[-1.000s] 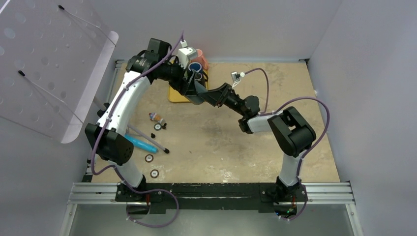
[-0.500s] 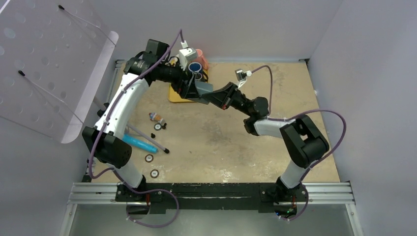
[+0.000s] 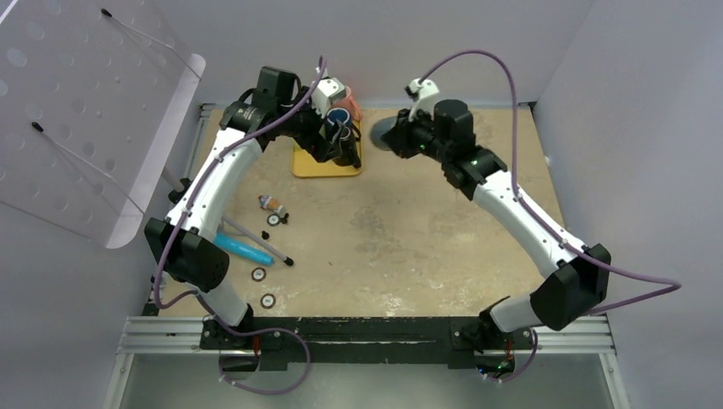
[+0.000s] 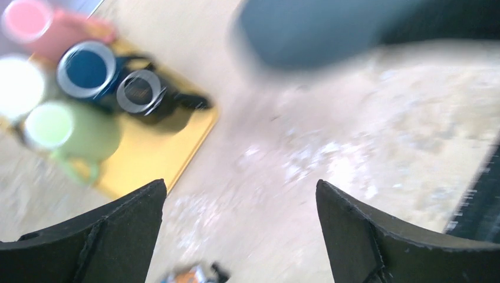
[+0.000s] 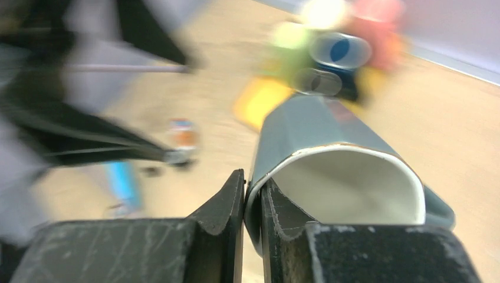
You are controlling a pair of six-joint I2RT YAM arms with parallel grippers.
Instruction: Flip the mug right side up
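My right gripper moves to the right in the top view next, tilts downward and lowers to release, since bare tabletop lies below it on that side.
In the right wrist view my right gripper [image 5: 252, 184] is shut on the rim of the grey-blue mug [image 5: 318, 127], one finger inside the white interior and one outside. From above, the mug [image 3: 384, 135] hangs on its side over the table's back, base pointing left, at the tip of the right gripper [image 3: 401, 136]. My left gripper [image 3: 345, 149] hovers over the yellow tray [image 3: 309, 164], open with nothing between its fingers [image 4: 124, 230]. The mug [image 4: 306, 29] shows as a blur at the top of the left wrist view.
The yellow tray [image 4: 156, 156] holds a pink mug [image 4: 29, 20], a blue mug [image 4: 86, 69], a black mug [image 4: 140, 91] and a green mug [image 4: 50, 125], all mouth up. A blue pen-like tool [image 3: 243, 249] and small caps [image 3: 258, 274] lie front left. A clear perforated panel [image 3: 85, 111] leans at left.
The right gripper shut on the mug's rim and swung it right and toward the back, away from the left gripper. The left gripper opened fully and stayed over the tray.
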